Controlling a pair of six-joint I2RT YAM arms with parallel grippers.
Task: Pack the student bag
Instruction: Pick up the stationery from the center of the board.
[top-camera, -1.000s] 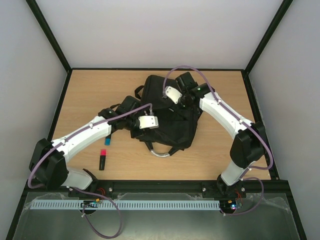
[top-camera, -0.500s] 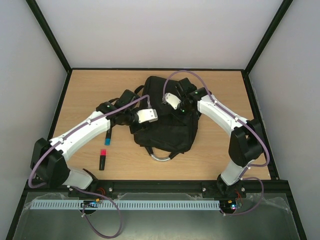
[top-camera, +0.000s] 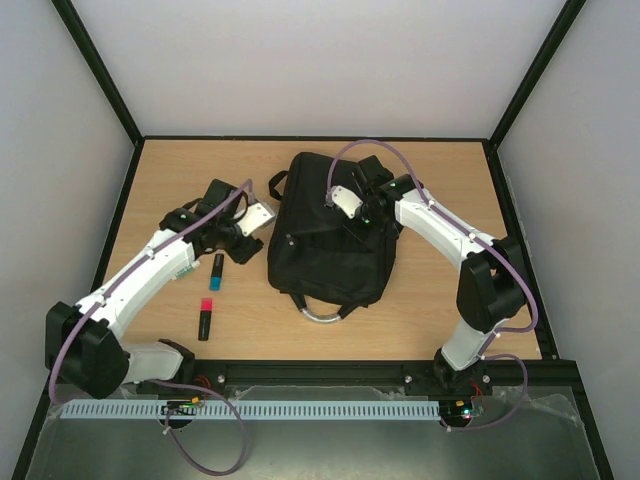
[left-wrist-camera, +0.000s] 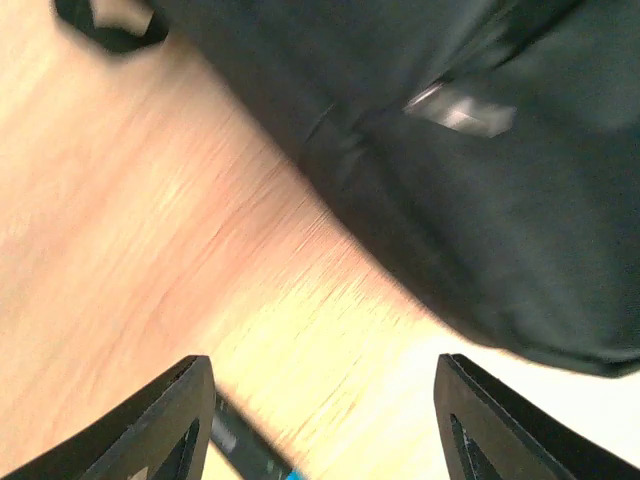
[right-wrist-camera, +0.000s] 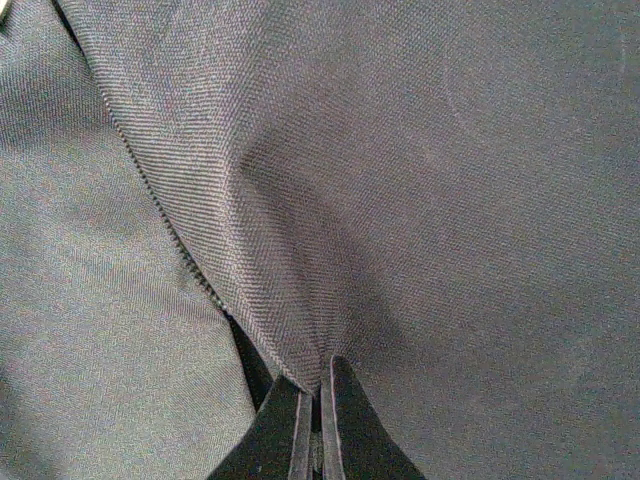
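The green glue stick (top-camera: 187, 269) lies below my left gripper, to its left in the top view, so my left gripper will next swing past the blue-tipped marker and down onto it.
The student bag (top-camera: 330, 245) lies flat in the middle of the table, its silver handle loop (top-camera: 322, 313) towards the near edge. My right gripper (top-camera: 357, 228) rests on its upper right part, shut on a fold of the black fabric (right-wrist-camera: 318, 375) beside a zip line (right-wrist-camera: 165, 220). My left gripper (top-camera: 243, 243) hovers just left of the bag, open and holding nothing. In the left wrist view its gripper (left-wrist-camera: 322, 395) frames bare wood, with the bag (left-wrist-camera: 480, 200) beyond it at the upper right.
A blue-tipped marker (top-camera: 217, 270) lies left of the bag; its dark body (left-wrist-camera: 245, 455) shows by my left finger. A red-capped marker (top-camera: 205, 318) lies nearer the front edge. A black strap loop (top-camera: 276, 184) sticks out at the bag's far left.
My left gripper has opened, let go of the bag and drawn back to the left. The bag has settled flatter. The right gripper stays shut on the fabric and has shifted slightly towards the near edge.
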